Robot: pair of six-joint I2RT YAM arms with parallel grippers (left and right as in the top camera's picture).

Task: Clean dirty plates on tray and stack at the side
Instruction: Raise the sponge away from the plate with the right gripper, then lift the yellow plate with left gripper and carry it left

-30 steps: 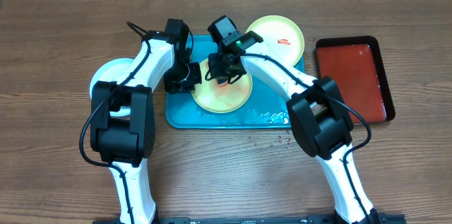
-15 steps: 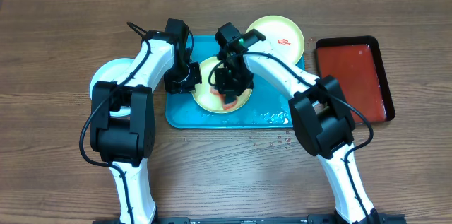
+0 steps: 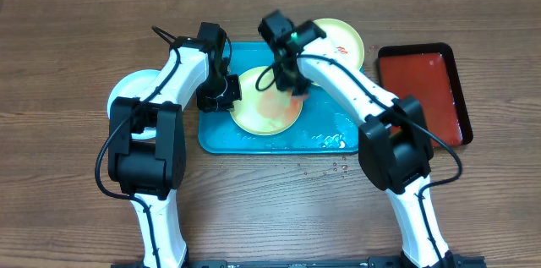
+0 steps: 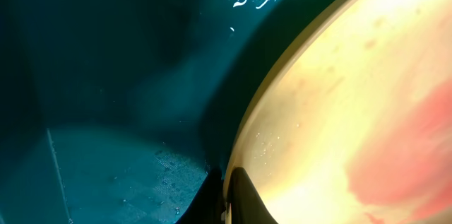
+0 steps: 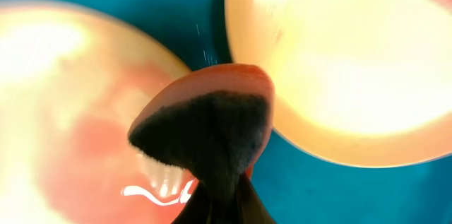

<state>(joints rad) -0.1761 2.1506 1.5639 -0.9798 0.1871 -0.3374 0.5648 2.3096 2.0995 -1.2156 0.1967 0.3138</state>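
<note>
My left gripper should next rise, carry the smeared plate left in the overhead view over the pale blue-white plate [image 3: 125,95], go down and let go of the smeared plate's rim.
A yellow-green plate [image 3: 267,109] smeared pale red lies on the teal tray [image 3: 215,137]. My left gripper [image 3: 223,92] is shut on its left rim; the left wrist view shows the fingers [image 4: 227,194] pinching the plate's edge [image 4: 339,111]. My right gripper [image 3: 292,78] is shut on a red sponge with a dark scrub face [image 5: 206,121], at the plate's far right edge. A second yellow-green plate [image 3: 331,42] with a red smear rests at the tray's far right corner. A pale blue-white plate [image 3: 125,95] lies left of the tray, partly under my left arm.
A dark red black-rimmed tray [image 3: 423,92] stands at the right. Water drops lie on the teal tray's front right part [image 3: 330,139] and on the wooden table [image 3: 335,167] just in front of it.
My right gripper has carried the sponge from the plate's middle up and to the right, to its far edge. The red smear is spread wider. The left gripper has not moved.
</note>
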